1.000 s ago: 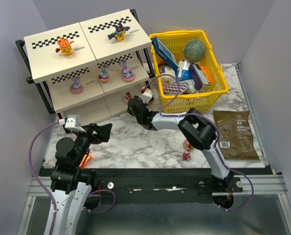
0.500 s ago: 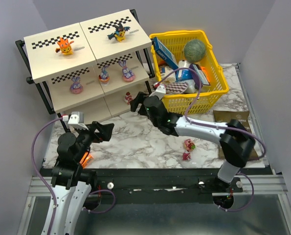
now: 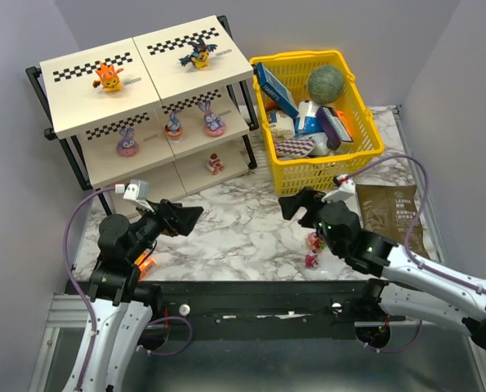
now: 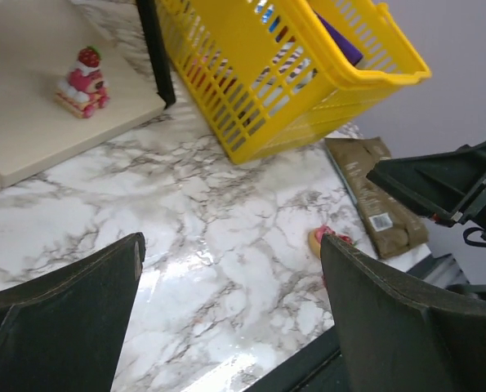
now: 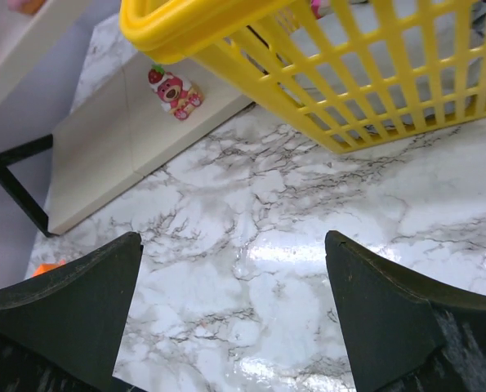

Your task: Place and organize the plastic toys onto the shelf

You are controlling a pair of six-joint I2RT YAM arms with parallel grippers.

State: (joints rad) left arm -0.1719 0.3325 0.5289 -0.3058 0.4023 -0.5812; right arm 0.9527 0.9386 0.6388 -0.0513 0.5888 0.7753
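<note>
The left gripper swings to the right in the top view and lowers over the nearer red-pink toy (image 3: 311,260) next, because that one lies off the shelf (image 3: 79,98).
The shelf (image 3: 79,98) carries an orange toy (image 3: 108,76) and a black-and-yellow winged toy (image 3: 198,55) on top. Three purple-pink bunny-eared toys (image 3: 174,125) stand on its middle tier. One red-pink toy (image 3: 216,163) (image 4: 83,82) (image 5: 176,90) stands alone on the bottom tier. Two more red-pink toys (image 3: 314,242) lie on the marble near the front, one peeking past my right gripper. My right gripper (image 3: 296,204) (image 5: 233,238) hangs open and empty over the marble, behind those two. My left gripper (image 3: 185,216) (image 4: 230,245) is open and empty too.
A yellow basket (image 3: 365,151) (image 4: 251,122) (image 5: 251,57) of boxes and a green ball stands at the back right. A brown packet (image 3: 394,224) (image 4: 381,204) lies right of it. A flat orange packet (image 3: 144,263) (image 5: 51,267) lies under my left arm.
My right gripper opened at the shelf's bottom tier, left the red-pink toy there, and drew back right and toward the front. My left gripper edged slightly right.
</note>
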